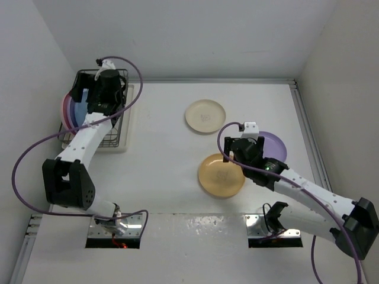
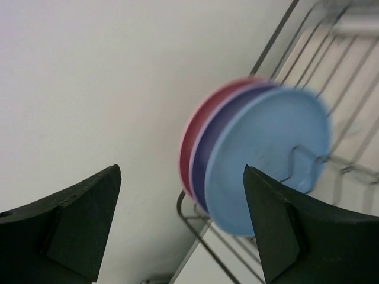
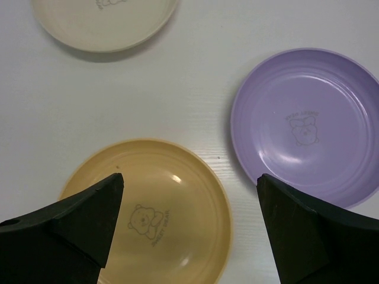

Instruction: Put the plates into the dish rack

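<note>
The left gripper shifts to the right in the top view and down onto the cream plate's rack-side rim (image 1: 188,110) next, since this loose plate lies nearest the rack (image 1: 118,133).
The dish rack (image 1: 118,133) stands at the far left against the wall. A pink plate (image 1: 64,109), a lilac plate (image 1: 73,111) and a blue plate (image 1: 83,98) stand upright in it, side by side. My left gripper (image 1: 96,94) hovers over the rack, open and empty. In its wrist view the pink (image 2: 190,139), lilac (image 2: 208,155) and blue (image 2: 269,160) plates sit ahead of the left gripper (image 2: 182,177). My right gripper (image 1: 244,149) is open and empty above the table between the orange-yellow plate (image 1: 221,175) and the second lilac plate (image 1: 275,147). The cream plate (image 1: 205,116) lies farther back.
In the right wrist view the right gripper (image 3: 190,177) hangs over the orange-yellow plate (image 3: 160,213), with the lilac plate (image 3: 308,124) to the right and the cream plate (image 3: 103,23) at the top. White walls enclose the table on the left, back and right.
</note>
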